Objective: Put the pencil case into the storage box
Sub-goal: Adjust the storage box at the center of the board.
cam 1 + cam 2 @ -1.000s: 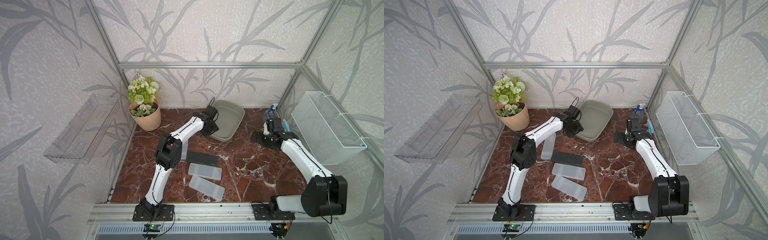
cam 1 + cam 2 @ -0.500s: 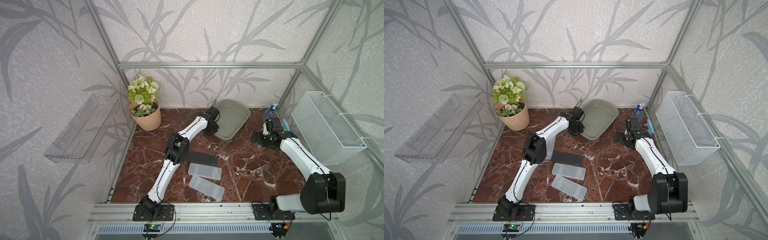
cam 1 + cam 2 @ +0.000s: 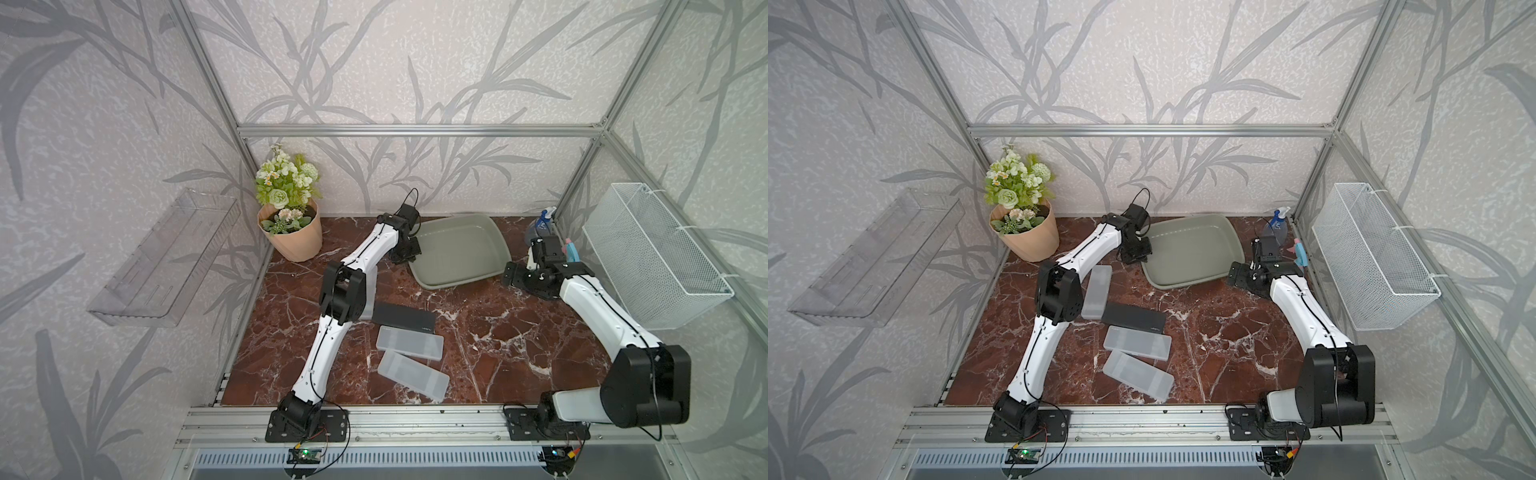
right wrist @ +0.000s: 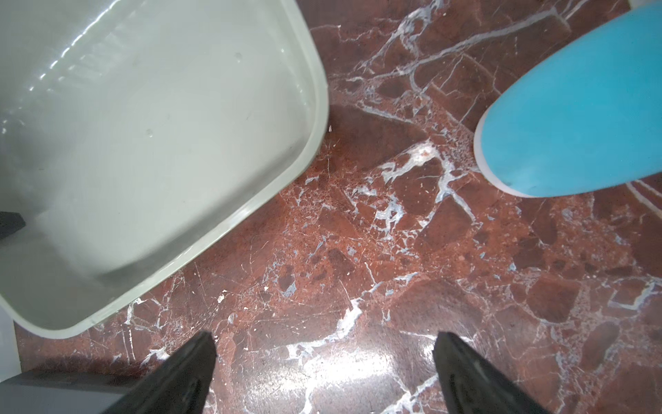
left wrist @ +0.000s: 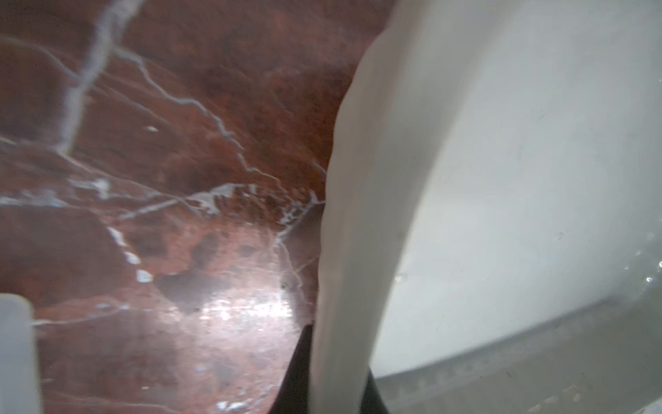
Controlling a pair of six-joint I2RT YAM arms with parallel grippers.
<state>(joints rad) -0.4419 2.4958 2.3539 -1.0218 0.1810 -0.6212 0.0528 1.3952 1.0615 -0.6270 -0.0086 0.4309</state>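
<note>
My left gripper holds the box's rim and next should draw it toward the potted flower over the bare marble between them, then release it, because the box stands crooked.
The storage box, a shallow grey-green tub, stands at the back of the marble table and holds nothing. My left gripper is shut on its left rim, one dark finger on each side. My right gripper hangs open over bare marble beside the box's right corner. A black pencil case and two translucent ones lie mid-table. Another translucent case lies by my left elbow.
A potted flower stands at the back left. A spray bottle and a blue object sit at the back right by my right wrist. A white wire basket hangs on the right wall, a clear tray on the left.
My left gripper has closed onto the box's left rim, and the box has turned a lot, from lengthwise to nearly crosswise. The right arm has barely moved and stays open.
</note>
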